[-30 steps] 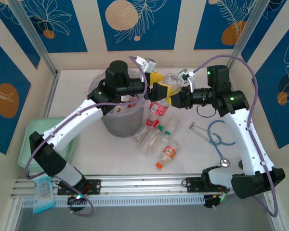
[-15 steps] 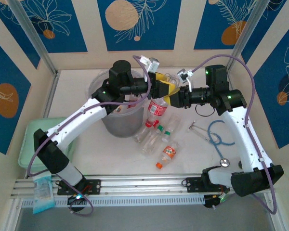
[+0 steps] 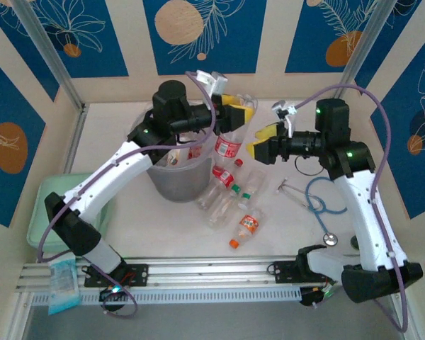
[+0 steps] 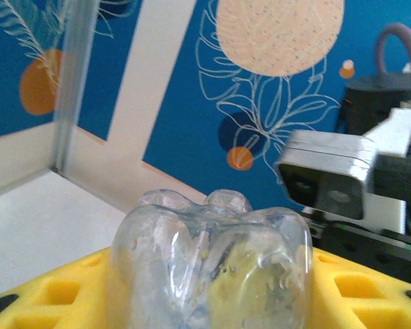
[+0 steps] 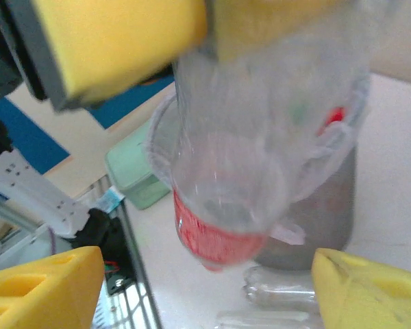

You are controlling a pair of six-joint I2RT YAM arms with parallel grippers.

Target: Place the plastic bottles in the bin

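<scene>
The bottle goes sideways in my left gripper over the bin's opening (image 3: 185, 144) next, then down inside for release, because it still hangs beside the bin.
A clear plastic bottle (image 3: 230, 142) with a red label hangs cap-down beside the bin (image 3: 171, 177), a round grey bucket lined with a clear bag. My left gripper (image 3: 237, 111) is shut on its upper end; the bottle's lobed base (image 4: 209, 257) sits between the yellow fingers (image 4: 55, 295). My right gripper (image 3: 262, 140) stands open just right of that bottle, apart from it; its yellow fingertips (image 5: 370, 288) frame the bottle (image 5: 222, 205) from below. Several more bottles (image 3: 227, 195) lie on the table in front of the bin, one with an orange cap (image 3: 246, 228).
A pale green tray (image 3: 42, 212) sits at the left edge. A blue stethoscope (image 3: 319, 202) lies at the right near the right arm. A blue packet (image 3: 60, 283) rests on the front rail. The blue-patterned walls close in the back and sides.
My left gripper shut on the bottle's upper end. My right gripper then opened, let go of it and drew back to the right. The bottle now hangs closer to the bin.
</scene>
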